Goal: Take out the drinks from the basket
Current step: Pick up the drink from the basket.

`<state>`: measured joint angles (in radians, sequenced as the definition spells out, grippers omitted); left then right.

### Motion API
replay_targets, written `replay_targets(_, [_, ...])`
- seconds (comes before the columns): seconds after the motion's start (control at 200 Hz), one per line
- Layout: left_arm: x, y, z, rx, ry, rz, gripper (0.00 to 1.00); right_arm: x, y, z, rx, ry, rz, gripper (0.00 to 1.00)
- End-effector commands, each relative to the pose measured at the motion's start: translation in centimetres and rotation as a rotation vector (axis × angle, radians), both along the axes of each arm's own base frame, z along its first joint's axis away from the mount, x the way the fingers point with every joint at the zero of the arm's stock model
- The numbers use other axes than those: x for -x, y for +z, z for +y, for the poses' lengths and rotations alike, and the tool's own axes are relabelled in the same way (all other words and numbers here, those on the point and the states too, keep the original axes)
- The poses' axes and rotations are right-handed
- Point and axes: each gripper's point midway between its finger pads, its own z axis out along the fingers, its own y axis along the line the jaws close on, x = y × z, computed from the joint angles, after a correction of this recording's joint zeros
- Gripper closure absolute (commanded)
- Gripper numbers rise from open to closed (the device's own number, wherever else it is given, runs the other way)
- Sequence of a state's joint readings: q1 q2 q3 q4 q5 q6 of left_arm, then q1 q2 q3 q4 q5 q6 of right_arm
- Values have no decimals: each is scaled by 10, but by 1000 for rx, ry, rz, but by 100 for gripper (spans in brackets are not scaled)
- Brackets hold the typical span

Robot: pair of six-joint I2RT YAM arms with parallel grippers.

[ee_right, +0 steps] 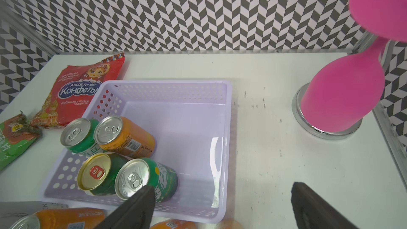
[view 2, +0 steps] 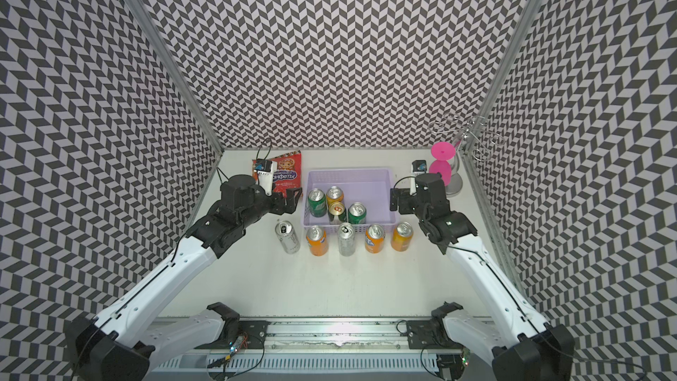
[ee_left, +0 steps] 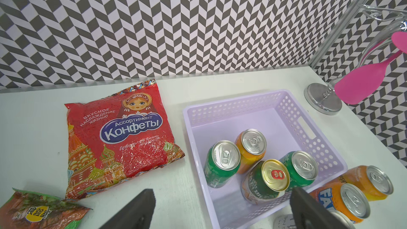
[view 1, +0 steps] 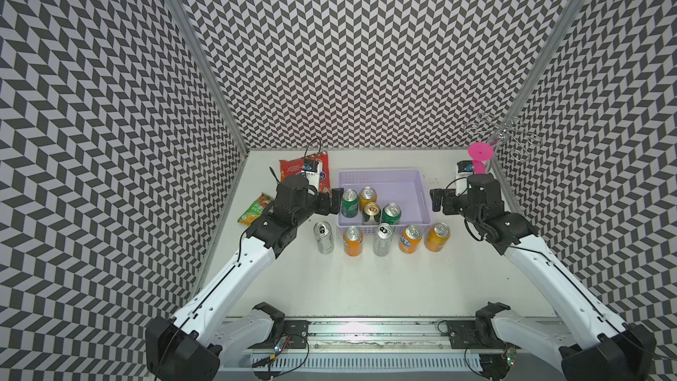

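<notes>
The green can (view 1: 350, 202) (ee_left: 222, 162), the nearest drink inside, stands below my left gripper beyond the basket's side, so next I should move the gripper across that side and down around the can.
The lavender basket (view 1: 379, 177) sits mid-table and holds several drinks: a green can (view 1: 350, 202), an orange can (view 1: 367, 197), a dark green gold-topped can (view 1: 371, 213) and another green can (view 1: 391, 214). In front of it stand several more in a row, from a silver can (view 1: 323, 238) to an orange can (view 1: 437, 237). My left gripper (view 1: 335, 201) hangs open at the basket's left wall. In the left wrist view the left gripper (ee_left: 222, 205) straddles that wall. My right gripper (view 1: 436, 199) is open at the right wall, with the right gripper (ee_right: 222, 203) holding nothing.
A red candy bag (view 1: 311, 170) and a green snack bag (view 1: 256, 208) lie left of the basket, under the left arm. A pink upturned goblet (view 1: 480, 157) hangs on a silver wire rack (view 1: 502, 133) in the back right corner. Patterned walls close three sides.
</notes>
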<state>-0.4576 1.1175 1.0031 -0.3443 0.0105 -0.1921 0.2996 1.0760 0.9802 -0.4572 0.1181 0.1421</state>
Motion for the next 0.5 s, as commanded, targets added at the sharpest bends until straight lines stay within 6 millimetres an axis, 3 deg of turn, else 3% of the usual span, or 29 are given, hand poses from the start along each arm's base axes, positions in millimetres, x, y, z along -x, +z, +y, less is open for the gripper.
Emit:
replay_targets(0.0, [-1,-9,-13,-56,-84,67,1,-18,27,-3,-22,15,-100,0])
replay_targets(0.315, [-19,-77,-38,-250,-179,312,1,-16,33,-19,-49,4,-137,0])
replay_targets(0.496, [-37,-101,-54,-316,-184,360,1,-14,32,-21,-55,4,-145,0])
